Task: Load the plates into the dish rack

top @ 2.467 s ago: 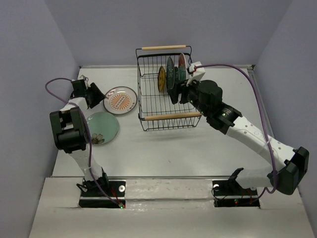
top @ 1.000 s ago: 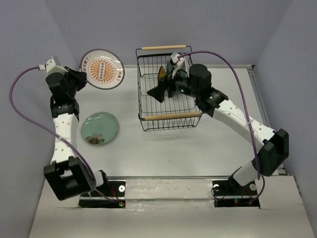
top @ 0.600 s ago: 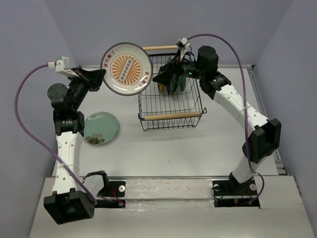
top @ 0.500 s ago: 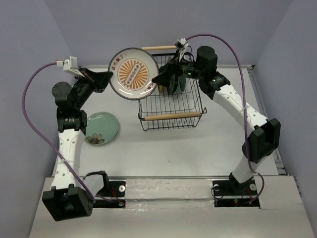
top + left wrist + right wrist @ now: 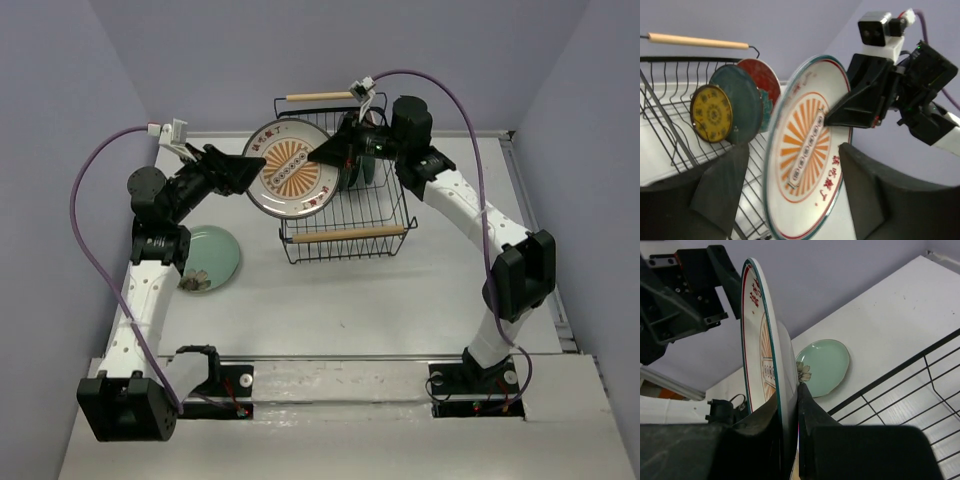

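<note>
I will turn my right gripper outward next, lower the white plate parallel to the standing plates into the free gap beside the yellow plate and release it.
The white plate with an orange centre stands on edge, in the air at the left rim of the dish rack. My right gripper is shut on its right rim, one finger on each face. My left gripper is open, its fingers standing apart on either side of the plate's lower left edge. A yellow plate, a dark teal plate and a red plate stand upright in the rack. The mint green plate lies flat on the table.
The rack's far wooden handle and near handle run crosswise. The table's left wall is close behind the left arm. The right arm reaches over the rack from the right.
The left arm carried the white and orange plate rightward to the rack. The right gripper closed on its rim and the left gripper opened.
</note>
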{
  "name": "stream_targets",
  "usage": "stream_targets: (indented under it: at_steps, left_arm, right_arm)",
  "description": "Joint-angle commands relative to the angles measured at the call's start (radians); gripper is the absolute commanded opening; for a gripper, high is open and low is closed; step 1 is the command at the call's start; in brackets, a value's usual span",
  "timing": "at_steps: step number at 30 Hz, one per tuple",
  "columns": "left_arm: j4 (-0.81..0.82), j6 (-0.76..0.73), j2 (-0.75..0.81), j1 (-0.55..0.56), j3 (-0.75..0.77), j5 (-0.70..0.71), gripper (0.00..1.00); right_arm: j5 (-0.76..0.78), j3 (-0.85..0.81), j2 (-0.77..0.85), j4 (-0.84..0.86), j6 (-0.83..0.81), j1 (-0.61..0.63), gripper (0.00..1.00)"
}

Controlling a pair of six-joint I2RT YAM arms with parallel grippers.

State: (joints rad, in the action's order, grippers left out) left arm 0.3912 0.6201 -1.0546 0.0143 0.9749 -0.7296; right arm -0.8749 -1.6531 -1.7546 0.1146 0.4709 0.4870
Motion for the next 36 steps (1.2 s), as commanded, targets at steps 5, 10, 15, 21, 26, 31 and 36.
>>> stream_targets:
  at_steps: [5,10,15,21,26,31,36]
  left_arm:
    - [-0.215,-0.134,0.205,0.026,-0.024,0.301,0.99]
    - [-0.267,-0.194,0.309,0.093,-0.064,0.466,0.99]
    - [-0.322,-0.253,0.347,0.208,-0.102,0.571,0.99]
    - [-0.388,-0.348,0.39,0.377,-0.157,0.697,0.99]
    - [-0.374,-0.385,0.424,0.434,-0.205,0.788,0.99]
    - [-0.364,-0.381,0.426,0.447,-0.216,0.751,0.99]
    - [-0.368,-0.382,0.433,0.469,-0.216,0.75,0.99]
  right_arm:
    - [0.452,-0.091,0.014,-0.045,0.069,0.021,0.07]
    - [0.83,-0.175,-0.025,-0.179,0.016,0.045,0.07]
    - [1.275,-0.322,-0.167,-0.299,-0.118,0.123,0.07]
    - [1.565,-0.531,-0.328,-0.317,-0.28,0.193,0.07]
    - [1.691,-0.732,-0.517,-0.317,-0.417,0.242,0.07]
    - [1.763,-0.887,-0.624,-0.314,-0.54,0.263,0.07]
    - [1.815,-0.893,-0.68,-0.274,-0.601,0.274,0.07]
